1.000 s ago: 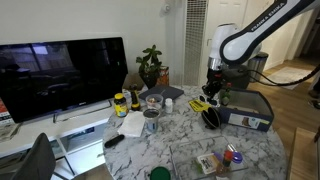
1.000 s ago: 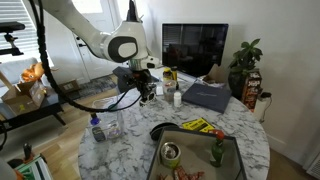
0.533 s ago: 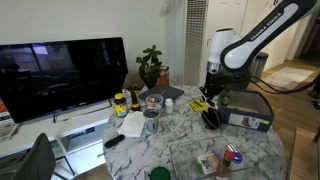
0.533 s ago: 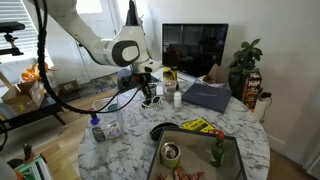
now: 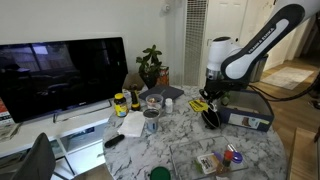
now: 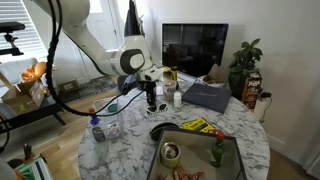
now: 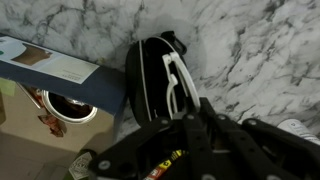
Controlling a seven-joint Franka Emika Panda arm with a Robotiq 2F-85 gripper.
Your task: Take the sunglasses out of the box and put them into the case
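Observation:
The robot will next carry the white-framed sunglasses in its gripper down and over the shell of the open case that lies away from the box.
In the wrist view the black oval case (image 7: 150, 80) lies open on the marble table, right beside the dark blue box (image 7: 60, 68) with its white-and-blue label. My gripper (image 7: 190, 112) hangs just over the case, shut on white-framed sunglasses (image 7: 176, 80) that still hang above it. In both exterior views the gripper (image 5: 212, 103) (image 6: 152, 100) hovers low above the case (image 5: 211, 119) (image 6: 158, 131), next to the box (image 5: 247, 110) (image 6: 236, 150).
A yellow-and-black flat item (image 5: 198, 104) (image 6: 197, 126) lies by the case. A cup and a green bottle stand in the box. Jars and bottles (image 5: 122, 103), a dark notebook (image 6: 207, 95), a spray bottle (image 6: 97, 128), a TV (image 5: 60, 75) and a plant (image 5: 150, 65) are around.
The arm has come down and the gripper has lowered towards the case with the sunglasses. Nothing else has moved.

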